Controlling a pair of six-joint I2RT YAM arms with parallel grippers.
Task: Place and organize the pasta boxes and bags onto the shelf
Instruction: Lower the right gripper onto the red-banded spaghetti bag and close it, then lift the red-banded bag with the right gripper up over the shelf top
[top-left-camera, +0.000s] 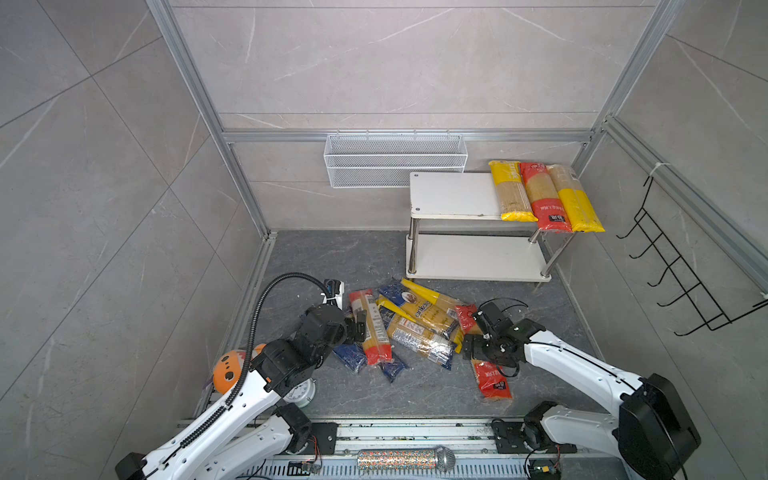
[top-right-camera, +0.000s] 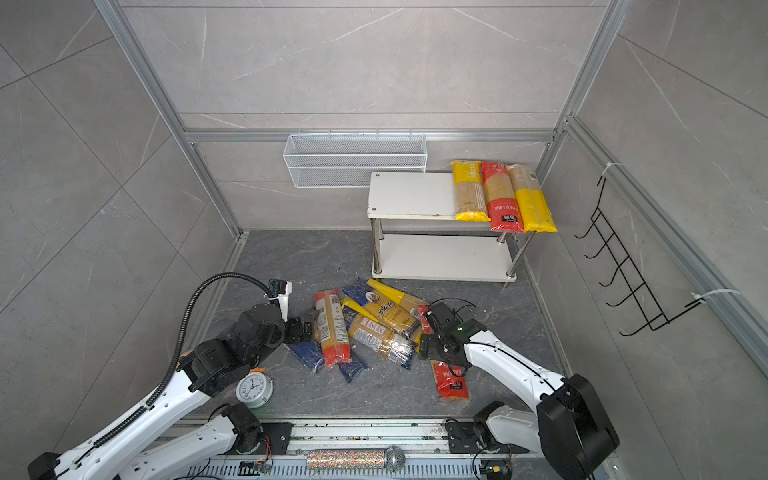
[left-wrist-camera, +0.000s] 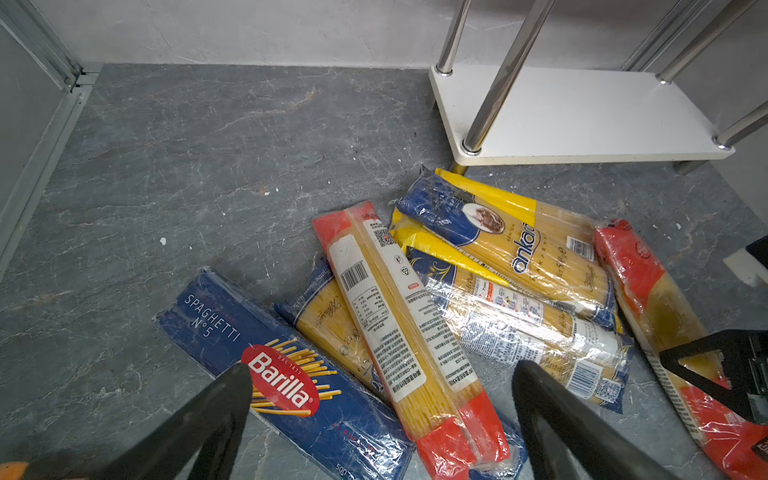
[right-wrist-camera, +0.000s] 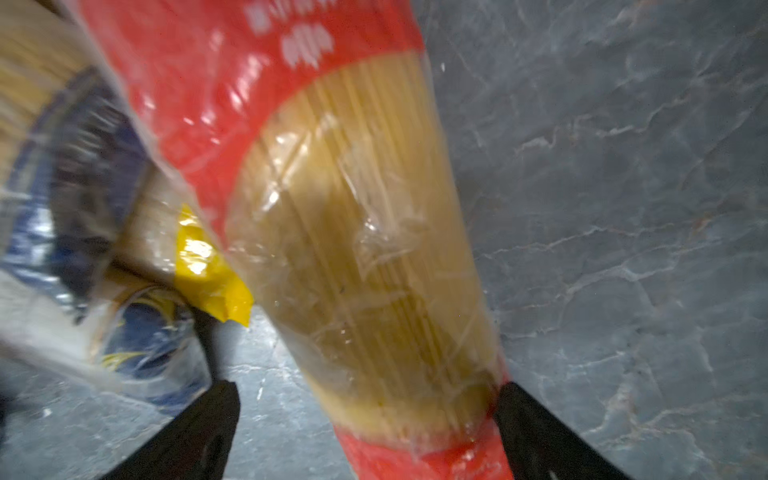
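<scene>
The right gripper's fingers are already on both sides of the red-ended bag's clear middle (right-wrist-camera: 412, 400), with a gap beside one finger, so the gripper will next go down slightly and close its fingers on it.
The white shelf (top-left-camera: 453, 195) stands at the back right, with three pasta bags (top-left-camera: 542, 197) side by side on the right end of its top board; its lower board (left-wrist-camera: 582, 120) is bare. Several more packs lie piled on the floor. My left gripper (left-wrist-camera: 382, 386) hangs open over a red-ended bag (left-wrist-camera: 399, 324) and the dark blue Barilla box (left-wrist-camera: 266, 353). My right gripper (right-wrist-camera: 368, 405) is open astride another red-ended bag (right-wrist-camera: 353, 257), with one finger (right-wrist-camera: 515, 407) against the bag's edge and a gap at the other. In both top views it covers that bag's middle (top-left-camera: 492, 380).
A white wire mesh basket (top-left-camera: 395, 160) hangs on the back wall and a black hook rack (top-left-camera: 681, 266) on the right wall. An alarm clock (top-right-camera: 254, 390) and an orange toy (top-left-camera: 228, 370) sit by the left arm. A microphone (top-left-camera: 407, 459) lies on the front rail.
</scene>
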